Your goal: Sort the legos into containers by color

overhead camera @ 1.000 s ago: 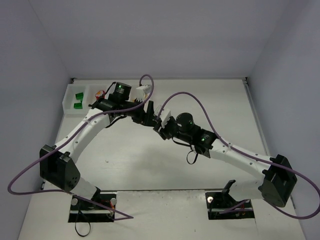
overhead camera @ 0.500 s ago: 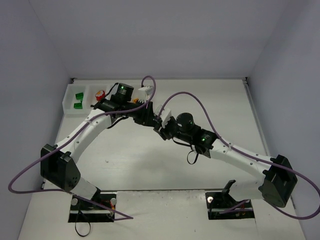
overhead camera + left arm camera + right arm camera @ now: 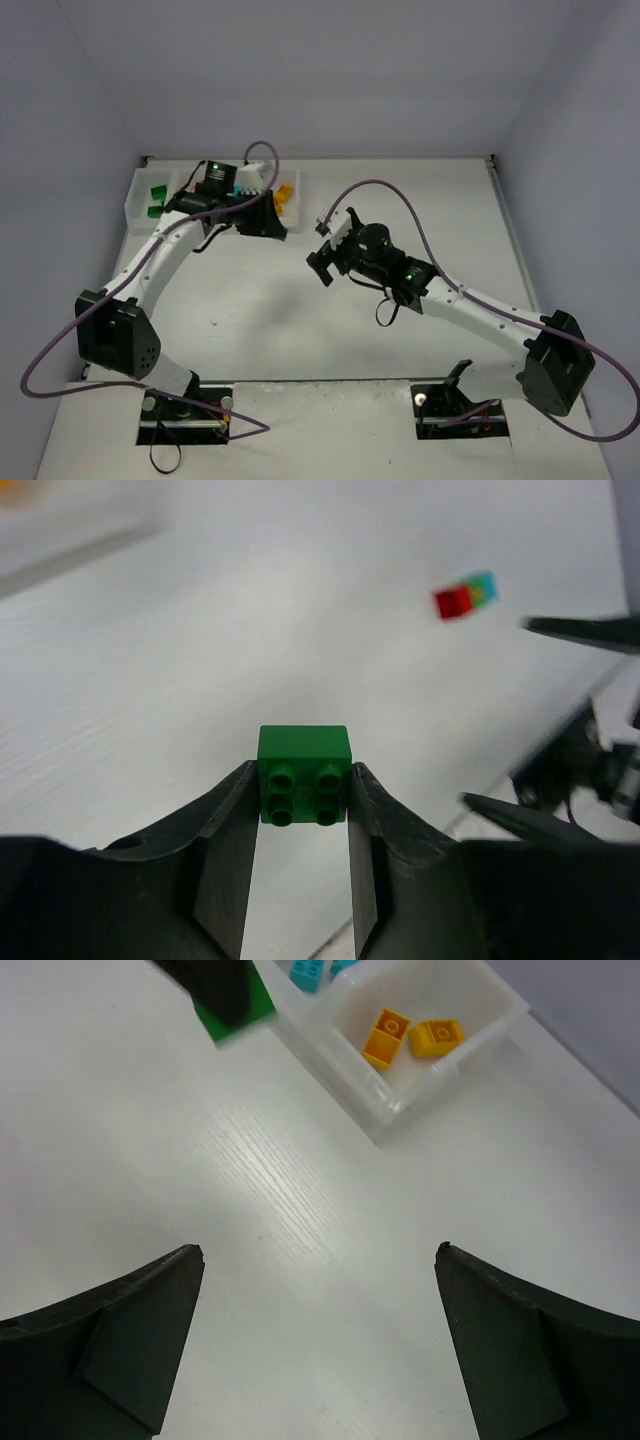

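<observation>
The green legos are in one section of the tray. My left gripper will next move to its left in the top view, over that section, and let go of the matching green lego there.
A green lego (image 3: 304,775) sits pinched between the fingers of my left gripper (image 3: 303,780), which is shut on it studs toward the camera. From above, this left gripper (image 3: 270,226) hangs just in front of the containers (image 3: 135,205), a white tray with green legos (image 3: 155,198) at its left end and yellow ones (image 3: 284,195) at its right. My right gripper (image 3: 320,1250) is open and empty over bare table. Its view shows the yellow legos (image 3: 412,1036), cyan ones (image 3: 308,972) and the held green lego (image 3: 240,1015). A red and cyan stack (image 3: 465,595) lies on the table.
The tray (image 3: 385,1120) lies along the far left edge of the table, against the back wall. My right gripper (image 3: 322,262) hovers near the table's middle, to the right of the left one. Purple cables loop above both arms.
The two grippers were together near the middle. The left one has shut on the green lego and swung left toward the tray. The right one has opened and drawn back.
</observation>
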